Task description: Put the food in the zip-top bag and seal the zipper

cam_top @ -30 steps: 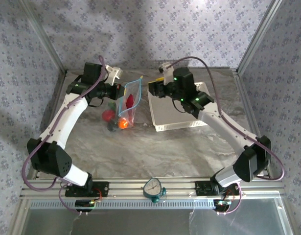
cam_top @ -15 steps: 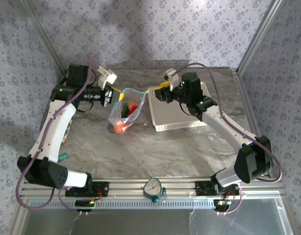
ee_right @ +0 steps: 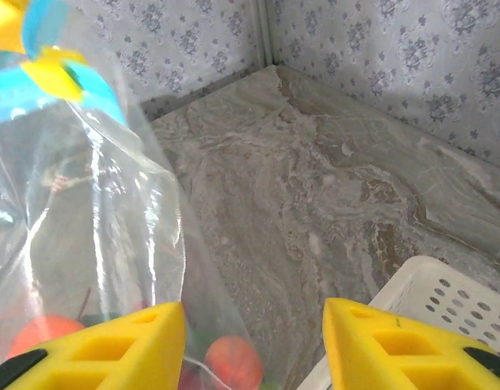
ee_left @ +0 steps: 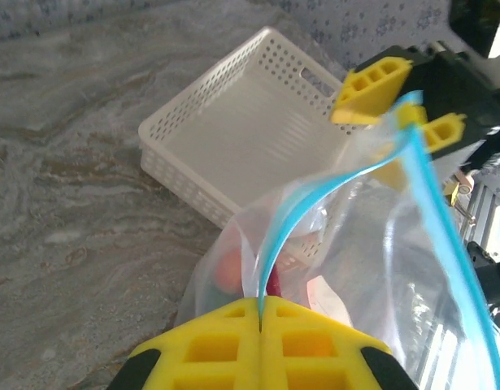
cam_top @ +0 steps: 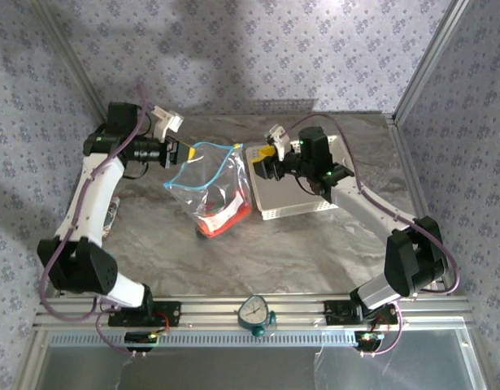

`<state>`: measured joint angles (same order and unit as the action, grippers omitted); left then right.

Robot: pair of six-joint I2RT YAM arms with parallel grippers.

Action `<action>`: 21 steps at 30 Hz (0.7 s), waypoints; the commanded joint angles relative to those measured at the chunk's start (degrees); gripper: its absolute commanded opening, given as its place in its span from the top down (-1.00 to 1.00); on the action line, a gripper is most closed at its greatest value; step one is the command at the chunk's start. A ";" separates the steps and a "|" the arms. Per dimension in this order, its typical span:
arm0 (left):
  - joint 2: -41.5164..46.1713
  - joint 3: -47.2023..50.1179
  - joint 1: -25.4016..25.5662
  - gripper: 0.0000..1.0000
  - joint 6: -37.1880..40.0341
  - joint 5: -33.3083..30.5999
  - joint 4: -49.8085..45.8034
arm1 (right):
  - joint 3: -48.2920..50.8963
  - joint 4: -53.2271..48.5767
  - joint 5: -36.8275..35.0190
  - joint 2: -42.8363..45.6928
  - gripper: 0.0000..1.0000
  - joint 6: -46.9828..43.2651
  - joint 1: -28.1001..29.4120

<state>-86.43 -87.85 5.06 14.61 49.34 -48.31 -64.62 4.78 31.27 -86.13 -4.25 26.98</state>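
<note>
The left gripper stays where it stands next and spreads its fingers to release the light-blue zipper, since this zipper lies pinched between its closed fingers.
The clear zip-top bag (cam_top: 213, 183) hangs above the marble table, with its mouth spread between the two grippers. Red and orange food (cam_top: 221, 221) sags in its bottom. My left gripper (cam_top: 184, 150) is shut on the left end of the light-blue zipper (cam_top: 210, 147). In the left wrist view the zipper (ee_left: 297, 210) runs out from between the closed fingers (ee_left: 225, 349). My right gripper (cam_top: 264, 160) stands open at the bag's right edge. In the right wrist view the bag's (ee_right: 87, 211) side hangs behind the left finger, with an orange-red fruit (ee_right: 233, 361) showing through.
The white perforated basket (cam_top: 302, 199) sits on the table right of the bag, under the right arm. A round dial (cam_top: 255, 313) is on the front rail. Metal frame posts and wallpapered walls close in the back and sides.
The bag has risen and its mouth is spread much wider, with the food sunk to the bottom. The left gripper pulled back to the left. The right gripper's fingers now stand apart.
</note>
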 commanded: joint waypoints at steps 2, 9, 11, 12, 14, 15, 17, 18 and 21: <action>-2.07 -2.57 -0.29 0.96 2.18 3.66 -1.83 | -1.50 0.46 5.99 0.35 -0.02 -2.90 -1.00; -1.65 -3.00 -0.31 0.95 2.09 2.87 -2.04 | -7.85 -1.43 14.70 -5.46 -0.05 -2.94 -2.47; -1.81 -3.22 -0.27 0.94 2.09 2.84 -2.29 | -9.73 -2.38 17.34 -7.10 -0.05 -2.95 -2.44; -1.92 -3.20 -0.32 0.94 2.04 2.79 -2.28 | -10.81 -3.13 18.09 -7.89 -0.05 -3.21 -2.30; -2.08 -3.20 -0.30 0.94 1.83 2.73 -2.22 | -12.11 -3.82 18.79 -9.10 -0.05 -3.64 -2.10; -2.15 -3.28 -0.25 0.94 1.82 2.67 -2.26 | -12.78 -3.94 19.27 -9.65 -0.05 -3.64 -2.07; -2.27 -3.37 -0.31 0.94 1.74 2.53 -2.31 | -14.02 -4.87 19.88 -10.61 -0.05 -4.09 -1.76; -2.38 -3.46 -0.23 0.94 1.65 2.67 -2.31 | -14.62 -5.72 19.48 -11.09 -0.05 -4.58 -1.51; -2.65 -3.63 -0.24 0.94 1.61 2.86 -2.23 | -16.04 -6.71 19.90 -12.45 -0.04 -5.09 -1.16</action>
<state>-89.36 -89.45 4.93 15.18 50.19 -49.60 -77.87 0.71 48.42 -97.19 -7.60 25.30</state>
